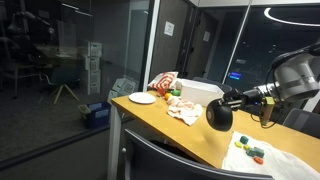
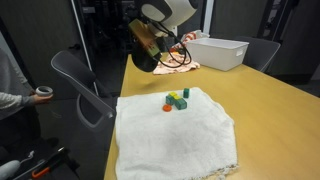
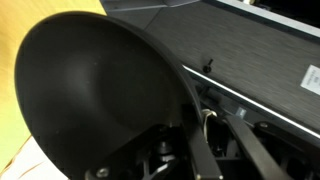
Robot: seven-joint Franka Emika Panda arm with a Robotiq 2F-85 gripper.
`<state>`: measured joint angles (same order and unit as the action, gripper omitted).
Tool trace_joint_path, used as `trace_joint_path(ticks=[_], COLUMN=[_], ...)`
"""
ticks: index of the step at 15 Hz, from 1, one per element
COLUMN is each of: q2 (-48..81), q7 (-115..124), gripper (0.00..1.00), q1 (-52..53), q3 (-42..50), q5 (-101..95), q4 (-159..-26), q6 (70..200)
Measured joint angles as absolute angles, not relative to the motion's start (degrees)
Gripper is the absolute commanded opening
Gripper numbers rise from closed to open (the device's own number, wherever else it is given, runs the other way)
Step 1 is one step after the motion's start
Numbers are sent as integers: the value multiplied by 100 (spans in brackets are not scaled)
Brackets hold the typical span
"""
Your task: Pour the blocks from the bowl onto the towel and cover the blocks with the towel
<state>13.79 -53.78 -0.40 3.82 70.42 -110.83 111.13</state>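
Note:
The tipped black bowl looks empty, so my gripper should turn it upright and then lower it onto the bare table (image 1: 201,138) beside the towel.
My gripper (image 1: 232,101) is shut on the rim of a black bowl (image 1: 219,115) and holds it tipped on its side above the table. The bowl also shows in an exterior view (image 2: 143,52) and fills the wrist view (image 3: 95,95), where its inside looks empty. A white towel (image 2: 175,135) lies spread on the wooden table. Several small blocks (image 2: 177,99), green, yellow and orange, sit on the towel near its far edge. The blocks (image 1: 250,149) and the towel (image 1: 265,160) show in both exterior views. The bowl is held off to the side of the towel.
A white bin (image 2: 221,52) and a crumpled patterned cloth (image 2: 180,62) lie at the far end of the table (image 2: 270,105). A white plate (image 1: 142,98) and a snack bag (image 1: 162,83) sit further along. A chair (image 2: 80,80) and a person's hand (image 2: 35,96) are beside the table.

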Motion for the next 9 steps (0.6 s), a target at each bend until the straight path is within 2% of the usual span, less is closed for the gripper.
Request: trace_joint_path(ticks=[9], q2=[2304], q7=[-4356], gripper=[6], q1=[390], q3=[136], q5=[4135], q4=[-10369], q6=[13668])
